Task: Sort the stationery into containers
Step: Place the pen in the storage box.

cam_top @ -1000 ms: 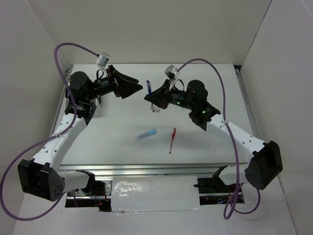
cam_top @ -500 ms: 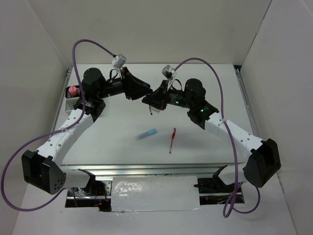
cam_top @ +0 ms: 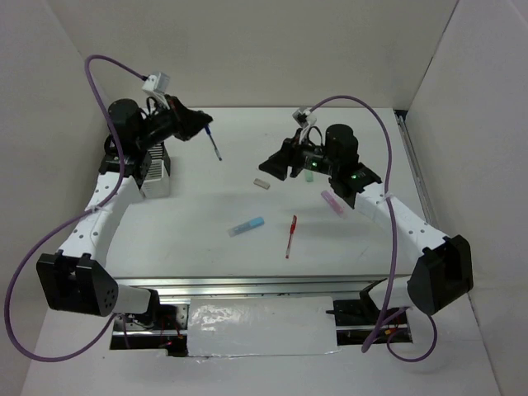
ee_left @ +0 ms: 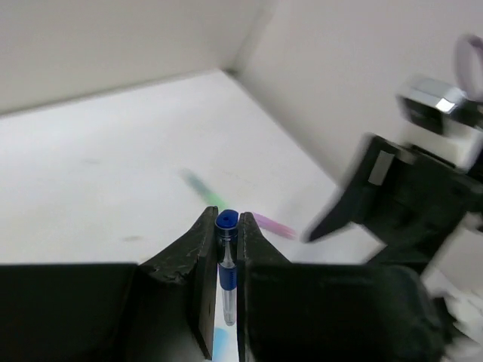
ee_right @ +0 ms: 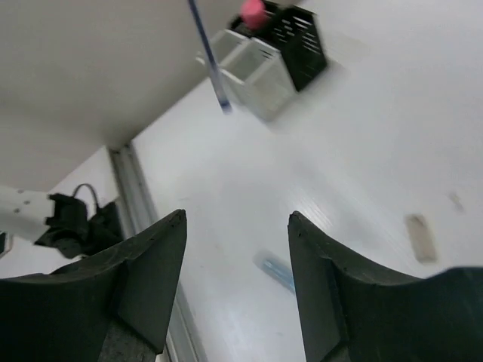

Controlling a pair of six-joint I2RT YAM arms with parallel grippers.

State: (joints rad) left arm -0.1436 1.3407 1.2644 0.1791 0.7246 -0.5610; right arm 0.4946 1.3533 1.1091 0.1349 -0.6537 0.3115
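Observation:
The blue pen is still hanging beside the containers. My left gripper needs to turn next, swing to the left in the top view over the black slotted bin and let go of the pen.
My left gripper (cam_top: 198, 125) is shut on the thin blue pen (cam_top: 214, 147), which hangs in the air to the right of the containers (cam_top: 153, 172) at the back left. In the left wrist view the blue pen (ee_left: 226, 260) sits clamped between the jaws of the left gripper (ee_left: 226, 221). My right gripper (cam_top: 275, 165) stands open and empty above the beige eraser (cam_top: 262, 183). On the table lie a light-blue marker (cam_top: 247, 225), a red pen (cam_top: 290, 237), a lilac marker (cam_top: 332, 202) and a pale-green marker (cam_top: 309, 175).
The right wrist view has the open right gripper (ee_right: 238, 215), the hanging blue pen (ee_right: 210, 60), white bins (ee_right: 260, 72) next to a black slotted bin (ee_right: 303, 41) holding something pink (ee_right: 253, 10), the eraser (ee_right: 419, 237) and the light-blue marker (ee_right: 275, 271). White walls enclose the table.
The blue pen passed from the right gripper to the left. The left gripper shut on it and swung back left toward the containers. The right gripper opened and drew away to the right.

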